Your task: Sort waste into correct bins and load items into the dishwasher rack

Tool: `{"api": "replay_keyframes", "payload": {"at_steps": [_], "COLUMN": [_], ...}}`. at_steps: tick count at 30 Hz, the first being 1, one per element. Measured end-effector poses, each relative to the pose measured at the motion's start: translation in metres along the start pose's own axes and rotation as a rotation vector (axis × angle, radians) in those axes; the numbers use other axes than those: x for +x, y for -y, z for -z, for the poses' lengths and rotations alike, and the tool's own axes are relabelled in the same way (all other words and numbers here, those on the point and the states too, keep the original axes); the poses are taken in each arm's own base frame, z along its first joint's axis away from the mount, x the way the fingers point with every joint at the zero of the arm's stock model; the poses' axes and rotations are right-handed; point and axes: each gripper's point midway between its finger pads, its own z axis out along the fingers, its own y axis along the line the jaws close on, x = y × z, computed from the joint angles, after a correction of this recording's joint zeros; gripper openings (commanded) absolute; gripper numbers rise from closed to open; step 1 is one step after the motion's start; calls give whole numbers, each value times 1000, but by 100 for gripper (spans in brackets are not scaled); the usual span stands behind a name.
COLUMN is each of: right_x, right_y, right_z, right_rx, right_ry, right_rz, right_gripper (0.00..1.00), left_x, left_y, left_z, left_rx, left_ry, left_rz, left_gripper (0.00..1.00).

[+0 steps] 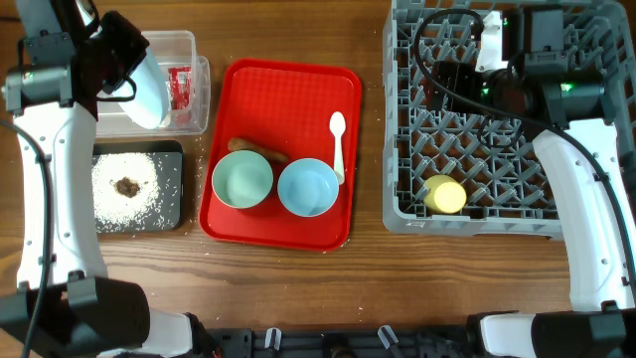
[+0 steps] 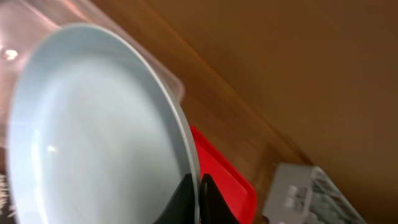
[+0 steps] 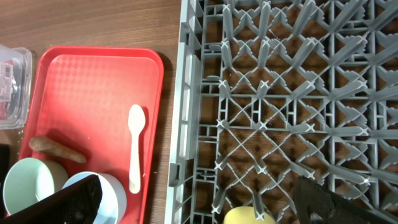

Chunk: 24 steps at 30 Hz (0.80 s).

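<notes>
The rack's empty wires beyond the yellow cup are right of my left gripper in the overhead view. It crosses the red tray next, lowers and releases the plate.
My left gripper (image 2: 198, 186) is shut on the rim of the pale blue plate (image 2: 93, 137), holding it tilted over the clear tub (image 1: 194, 45). The red-and-white wrapper (image 1: 180, 88) lies in that tub. The black tray (image 1: 171, 214) holds rice grains (image 1: 104, 199) and the brown lump (image 1: 127, 185). Two bowls (image 1: 241, 180) (image 1: 307, 187), the white spoon (image 1: 338, 144) and the orange-brown stick (image 1: 256, 149) lie on the red tray (image 1: 288, 89). My right gripper (image 3: 199, 205) is open and empty above the grey rack (image 1: 497, 119). The yellow cup (image 1: 444, 195) lies in the rack's front. No tissue shows.
The right wrist view shows the rack's left wall (image 3: 186, 93) close beside the red tray (image 3: 93, 93), with a narrow strip of wooden table between them. The right arm and its cables (image 1: 467, 70) hang over the back of the rack.
</notes>
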Motion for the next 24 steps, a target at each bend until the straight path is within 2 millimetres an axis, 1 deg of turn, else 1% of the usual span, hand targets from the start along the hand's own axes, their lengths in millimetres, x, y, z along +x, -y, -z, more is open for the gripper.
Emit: {"api": "replay_keyframes", "payload": {"at_steps": [1, 2, 3, 4, 7, 8, 10, 12, 14, 15, 16, 17, 18, 19, 20, 21, 22, 24], "right_x": [0, 0, 0, 0, 0, -1, -5, -7, -11, -15, -20, -29, -38, -46, -52, -55, -54, -49], "right_y": [0, 0, 0, 0, -2, -3, -7, -11, -9, -4, 5, 19, 36, 55, 78, 95, 114, 131], "right_z": [0, 0, 0, 0, 0, 0, 0, 1, 3, 6, 12, 22, 36, 54, 79, 100, 128, 163], "right_rx": [0, 0, 0, -1, -10, -18, -38, -67, -101, -117, -131, -135, -131, -116, -89, -62, -21, 26], "right_ry": [0, 0, 0, -1, 0, 4, 16, 25, 34, 46, 63, 98, 144, 198, 268, 324, 392, 469], "right_rz": [0, 0, 0, -1, -1, 0, 2, -1, -23, -46, -77, -114, -152, -191, -233, -264, -299, -335], "right_gripper": [100, 100, 100, 100, 100, 100, 99, 99, 100, 100, 100, 100, 100, 100, 100, 100, 100, 100], "left_x": [3, 11, 23, 41, 115, 131, 173, 199, 215, 223, 227, 230, 231, 232, 233, 232, 231, 227], "left_y": [13, 24, 37, 51, 104, 114, 140, 158, 175, 187, 197, 212, 232, 243, 257, 267, 280, 306], "left_z": [5, 6, 7, 6, 4, 3, -5, -17, -26, -27, -25, -20, -11, -5, 2, 9, 18, 35], "left_rx": [55, 93, 128, 160, 265, 285, 340, 384, 438, 482, 521, 584, 668, 715, 776, 823, 883, 1001], "left_ry": [-13, -35, -67, -112, -262, -288, -353, -377, -373, -367, -354, -336, -308, -293, -276, -262, -241, -200], "left_rz": [-35, -69, -114, -167, -351, -387, -483, -553, -606, -634, -649, -664, -677, -678, -673, -666, -655, -622], "left_gripper": [4, 4, 4, 4, 4, 4, 4, 4, 4, 4, 4, 4, 4, 4, 4, 4, 4, 4]}}
